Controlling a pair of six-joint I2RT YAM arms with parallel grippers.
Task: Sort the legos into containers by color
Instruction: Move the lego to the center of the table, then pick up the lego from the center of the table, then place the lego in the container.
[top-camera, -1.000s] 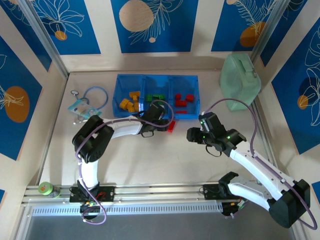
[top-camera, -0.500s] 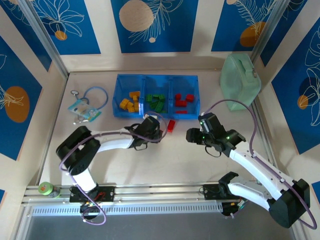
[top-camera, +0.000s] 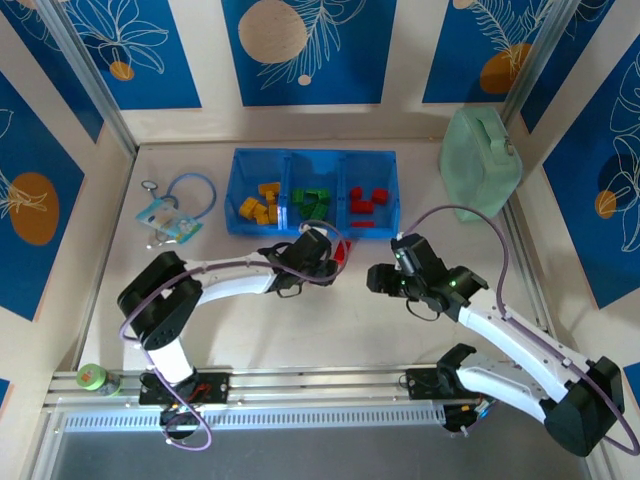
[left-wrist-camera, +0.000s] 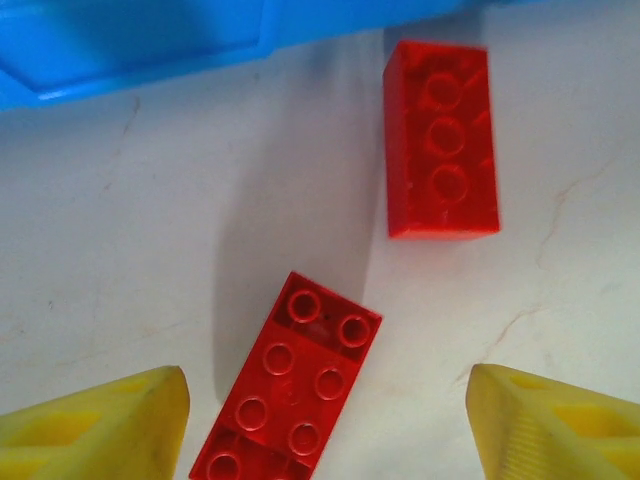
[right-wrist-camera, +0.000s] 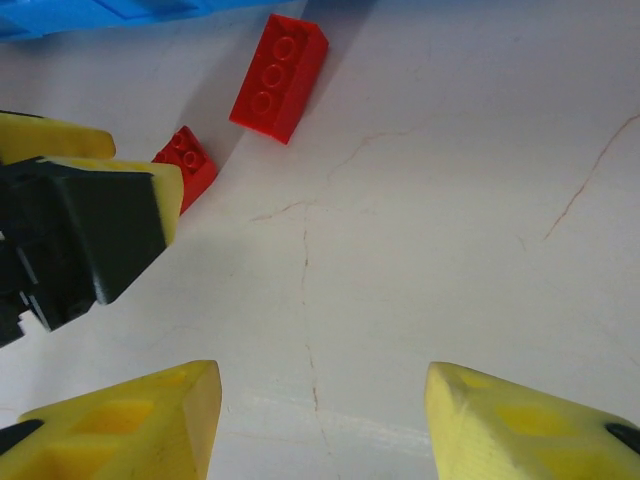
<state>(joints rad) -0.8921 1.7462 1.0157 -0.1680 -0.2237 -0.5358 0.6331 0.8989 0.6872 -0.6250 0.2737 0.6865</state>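
Observation:
The nearer red brick lies below, between the open fingers of my left gripper, so next I will lower that gripper straight down around the brick's long sides and close there.
The blue tray (top-camera: 290, 155) holds yellow legos (top-camera: 260, 203) in its left container, green legos (top-camera: 312, 200) in the middle and red legos (top-camera: 366, 203) on the right. Two red bricks (top-camera: 343, 250) lie on the table just in front of it. My left gripper (top-camera: 330, 256) hovers over them, open. In the left wrist view one red brick (left-wrist-camera: 290, 385) lies between the yellow fingertips (left-wrist-camera: 100, 430), untouched, and the other red brick (left-wrist-camera: 441, 140) sits farther off by the tray edge (left-wrist-camera: 150, 50). My right gripper (right-wrist-camera: 325, 420) is open over bare table, facing both bricks (right-wrist-camera: 278, 75).
A pale green lidded box (top-camera: 480, 160) stands at the back right. A blue-tubed stethoscope and a card (top-camera: 175, 210) lie left of the tray. A green-lidded jar (top-camera: 92, 377) sits at the near left rail. The left gripper's body (right-wrist-camera: 90, 220) is close to my right fingers.
My left gripper has pulled back from the tray's middle container, moved right over the red bricks and opened its jaws wider. The right gripper has edged slightly left.

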